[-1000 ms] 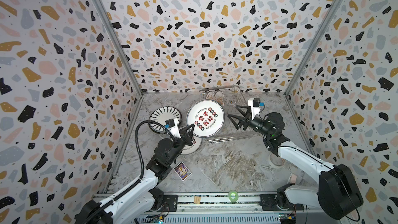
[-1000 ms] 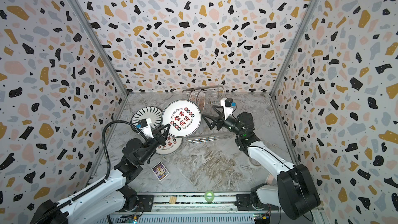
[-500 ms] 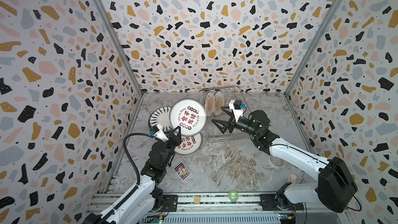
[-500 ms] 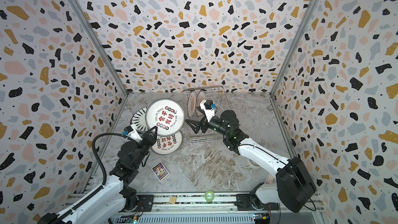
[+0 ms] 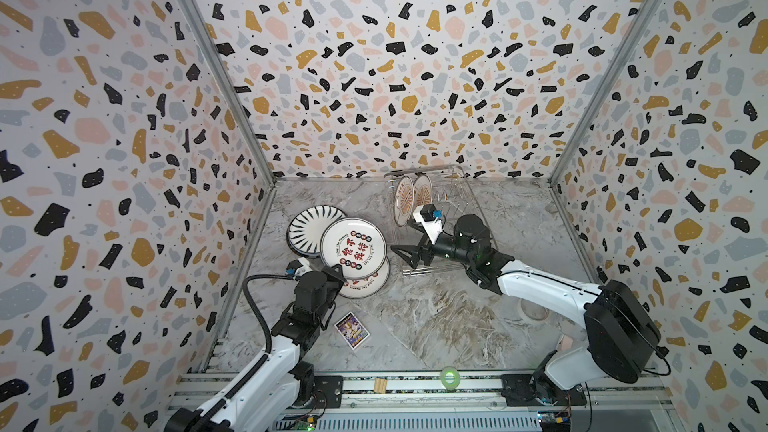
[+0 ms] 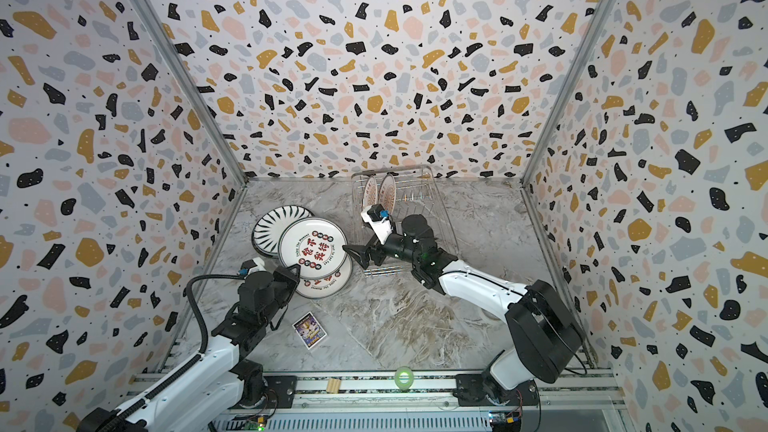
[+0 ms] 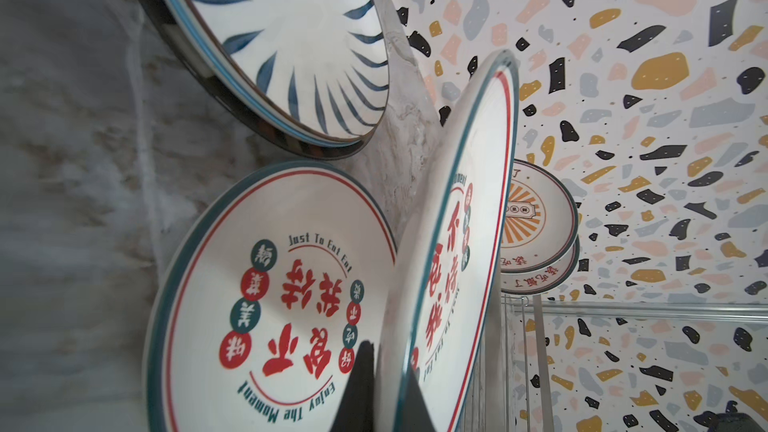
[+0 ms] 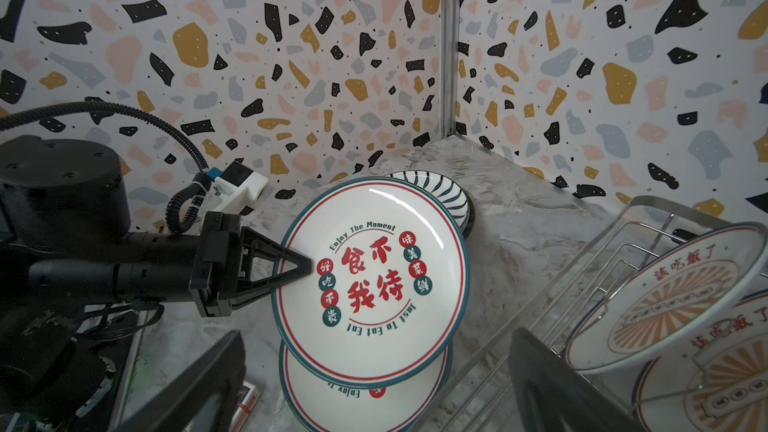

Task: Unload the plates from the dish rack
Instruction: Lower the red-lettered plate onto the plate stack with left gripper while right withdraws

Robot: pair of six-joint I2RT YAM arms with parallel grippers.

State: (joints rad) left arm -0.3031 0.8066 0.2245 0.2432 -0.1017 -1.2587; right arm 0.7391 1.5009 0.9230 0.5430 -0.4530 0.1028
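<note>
The left gripper needs to lower the plate it holds onto the matching plate [image 5: 368, 286] [image 7: 270, 284] and let go of the near rim, because that matching plate is below the gripper and its top is clear.
My left gripper [image 5: 338, 272] [image 8: 307, 268] is shut on the rim of a white plate with red characters [image 5: 353, 248] [image 8: 374, 276]. It holds that plate tilted above a matching plate [image 5: 368, 286] [image 7: 270, 284] lying on the table. A black-striped plate [image 5: 309, 224] lies behind them. The dish rack [image 5: 457, 169] [image 8: 648, 209] holds two orange sunburst plates [image 5: 403, 201] [image 8: 673, 301] upright. By the rack's front left corner my right gripper [image 5: 405, 257] [image 8: 376, 338] is open and empty, pointing at the held plate. In the left wrist view the gripper [image 7: 388, 384] pinches the plate's edge.
A purple card [image 5: 352, 330] lies on the marble table in front of the plates. A green tape roll [image 5: 449, 376] and a small wooden block [image 5: 379, 384] sit on the front rail. Another tape roll [image 5: 534, 311] lies under the right arm. Patterned walls enclose three sides.
The left gripper has carried the red-character plate leftward and nearer, from beside the rack to over the matching plate. The open right gripper has followed leftward across the rack's front.
</note>
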